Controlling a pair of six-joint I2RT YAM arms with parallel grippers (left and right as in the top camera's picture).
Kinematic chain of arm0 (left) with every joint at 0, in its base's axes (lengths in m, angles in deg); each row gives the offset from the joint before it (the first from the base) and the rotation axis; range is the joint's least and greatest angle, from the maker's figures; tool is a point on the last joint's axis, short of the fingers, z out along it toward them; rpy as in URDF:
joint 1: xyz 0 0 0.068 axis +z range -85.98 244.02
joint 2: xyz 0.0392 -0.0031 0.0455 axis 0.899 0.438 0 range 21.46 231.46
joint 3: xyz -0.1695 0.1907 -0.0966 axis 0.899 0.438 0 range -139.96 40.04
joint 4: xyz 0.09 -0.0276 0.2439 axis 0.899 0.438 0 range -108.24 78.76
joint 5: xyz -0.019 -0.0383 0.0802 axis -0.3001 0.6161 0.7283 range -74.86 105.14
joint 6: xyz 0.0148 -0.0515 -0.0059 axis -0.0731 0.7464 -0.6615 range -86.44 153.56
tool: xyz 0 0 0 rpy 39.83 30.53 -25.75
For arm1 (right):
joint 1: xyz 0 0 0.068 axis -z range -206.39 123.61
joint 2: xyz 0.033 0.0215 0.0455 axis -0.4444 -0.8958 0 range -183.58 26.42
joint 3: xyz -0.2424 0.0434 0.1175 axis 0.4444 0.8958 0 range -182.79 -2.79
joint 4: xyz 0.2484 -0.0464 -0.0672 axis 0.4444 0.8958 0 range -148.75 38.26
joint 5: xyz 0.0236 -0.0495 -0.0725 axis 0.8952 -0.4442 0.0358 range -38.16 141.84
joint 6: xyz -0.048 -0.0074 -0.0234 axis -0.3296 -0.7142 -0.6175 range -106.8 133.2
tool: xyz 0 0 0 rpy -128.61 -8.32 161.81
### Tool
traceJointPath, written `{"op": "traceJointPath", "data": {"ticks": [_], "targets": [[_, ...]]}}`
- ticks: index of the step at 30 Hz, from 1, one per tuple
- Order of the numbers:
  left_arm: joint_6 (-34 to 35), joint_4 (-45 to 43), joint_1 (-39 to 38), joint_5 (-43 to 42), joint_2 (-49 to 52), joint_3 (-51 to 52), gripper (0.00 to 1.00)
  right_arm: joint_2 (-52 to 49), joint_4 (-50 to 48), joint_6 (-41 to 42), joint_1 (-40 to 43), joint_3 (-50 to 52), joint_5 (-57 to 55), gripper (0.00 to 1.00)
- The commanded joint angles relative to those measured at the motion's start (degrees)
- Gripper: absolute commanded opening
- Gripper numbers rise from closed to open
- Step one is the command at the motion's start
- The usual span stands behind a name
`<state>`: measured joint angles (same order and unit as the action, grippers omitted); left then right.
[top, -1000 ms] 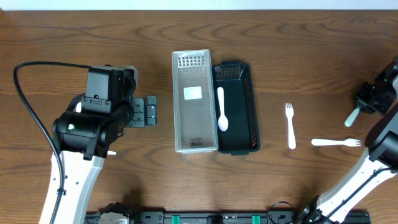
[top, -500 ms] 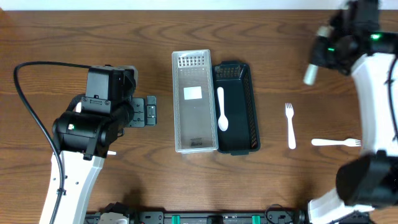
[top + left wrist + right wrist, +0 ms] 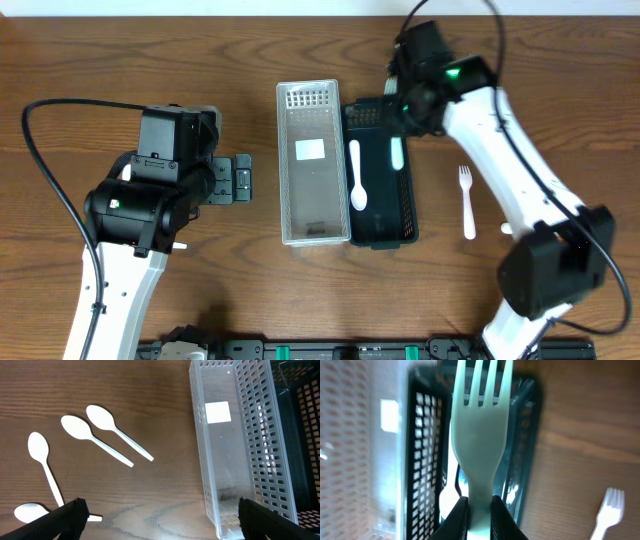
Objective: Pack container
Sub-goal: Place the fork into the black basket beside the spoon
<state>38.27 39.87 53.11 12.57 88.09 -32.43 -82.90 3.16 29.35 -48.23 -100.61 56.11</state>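
Note:
The right gripper lowers the pale plastic fork next into the black basket beside the white spoon, where the bottom of the basket is still free point(image 3: 384, 184) point(image 3: 508, 468).
My right gripper point(image 3: 402, 122) is shut on a pale plastic fork point(image 3: 396, 152) and holds it over the black basket point(image 3: 408, 205), tines pointing away from the gripper. In the right wrist view the fork point(image 3: 482, 425) sits clamped between the jaws of the gripper point(image 3: 480, 510), above the basket point(image 3: 422, 445). A white spoon point(image 3: 356, 176) lies in the black basket. A clear basket point(image 3: 288, 165) stands against its left side. My left gripper point(image 3: 167, 520) is open and empty above the table, left of the clear basket point(image 3: 240, 445).
A white fork point(image 3: 466, 200) lies on the table right of the baskets and shows in the right wrist view point(image 3: 610, 507). Several white spoons point(image 3: 112, 430) lie on the table under my left arm, seen only in the left wrist view.
My right arm has swung from the table's right edge across the far side to over the black basket, carrying the fork. One table fork is now mostly hidden by it. The left arm has not moved.

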Motion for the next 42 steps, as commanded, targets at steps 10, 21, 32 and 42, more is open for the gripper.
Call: {"op": "traceJointPath", "data": {"ticks": [10, 21, 32, 42], "targets": [[0.3, 0.1, 0.2, 0.7, 0.0, -0.9, 0.98, -13.1, 0.6, 1.4, -5.3, 0.6, -1.1, 0.08], [0.3, 0.2, 0.2, 0.7, 0.0, -0.9, 0.98, -11.0, -0.2, 0.5, -4.4, 0.4, -1.5, 0.39], [0.3, 0.2, 0.2, 0.7, 0.0, -0.9, 0.98, 10.9, 1.4, 14.4, 5.7, -0.1, -14.7, 0.45], [0.3, 1.9, 0.2, 0.7, 0.0, -0.9, 0.98, 17.9, 15.5, 39.6, 30.4, 0.9, -14.0, 0.75]]}}
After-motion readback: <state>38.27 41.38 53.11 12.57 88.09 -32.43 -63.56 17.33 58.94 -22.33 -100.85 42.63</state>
